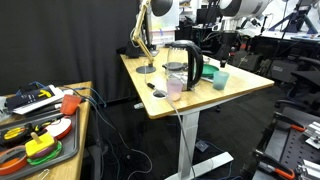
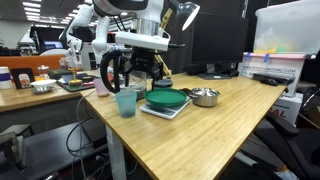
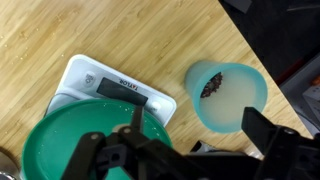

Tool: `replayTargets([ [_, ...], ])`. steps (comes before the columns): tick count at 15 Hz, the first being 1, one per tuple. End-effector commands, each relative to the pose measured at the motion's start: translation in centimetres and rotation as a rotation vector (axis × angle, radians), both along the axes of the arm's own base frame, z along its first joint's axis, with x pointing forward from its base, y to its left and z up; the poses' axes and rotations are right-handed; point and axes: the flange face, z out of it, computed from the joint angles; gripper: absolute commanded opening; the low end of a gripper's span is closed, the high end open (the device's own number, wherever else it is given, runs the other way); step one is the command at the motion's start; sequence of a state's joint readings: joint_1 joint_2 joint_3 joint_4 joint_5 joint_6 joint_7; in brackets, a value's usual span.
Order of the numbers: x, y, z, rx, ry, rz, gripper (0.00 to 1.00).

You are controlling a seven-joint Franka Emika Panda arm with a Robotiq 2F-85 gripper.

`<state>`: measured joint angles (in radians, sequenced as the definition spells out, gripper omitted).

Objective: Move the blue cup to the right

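Note:
The blue cup's rim is below my gripper's open fingers, which are too high to grip it. I will lower my gripper onto the cup's side beside the scale.
The blue cup [image 3: 225,95] stands upright on the wooden table, right beside a white scale [image 3: 108,85] that carries a green plate [image 3: 70,140]. Something dark lies inside the cup. It shows near the table's edge in both exterior views [image 1: 220,79] [image 2: 126,102]. My gripper [image 3: 180,150] is open and empty above the table, with its fingers over the plate's edge and the cup's near side. It does not touch the cup. It hangs above the blue cup in both exterior views [image 1: 226,47] [image 2: 150,65].
A clear kettle with a black handle [image 1: 184,65] [image 2: 118,70] and a pale pink cup [image 1: 175,89] stand near the blue cup. A metal bowl [image 2: 205,96] sits beyond the plate. A desk lamp [image 1: 146,40] stands at the table's back. A side table holds tools [image 1: 35,125].

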<state>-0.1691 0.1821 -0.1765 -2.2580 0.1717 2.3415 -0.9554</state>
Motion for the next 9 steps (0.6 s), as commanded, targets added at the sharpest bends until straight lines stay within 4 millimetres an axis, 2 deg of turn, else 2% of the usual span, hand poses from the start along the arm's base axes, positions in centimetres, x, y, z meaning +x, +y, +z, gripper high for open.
replayTargets([
  [1, 1.6, -0.2, -1.4, 0.017, 0.004, -0.003, 1.0],
  [8, 1.9, -0.4, -4.4, -0.013, 0.08, -0.04, 1.0],
  [9, 1.9, -0.6, -4.6, -0.013, 0.083, -0.048, 0.95],
])
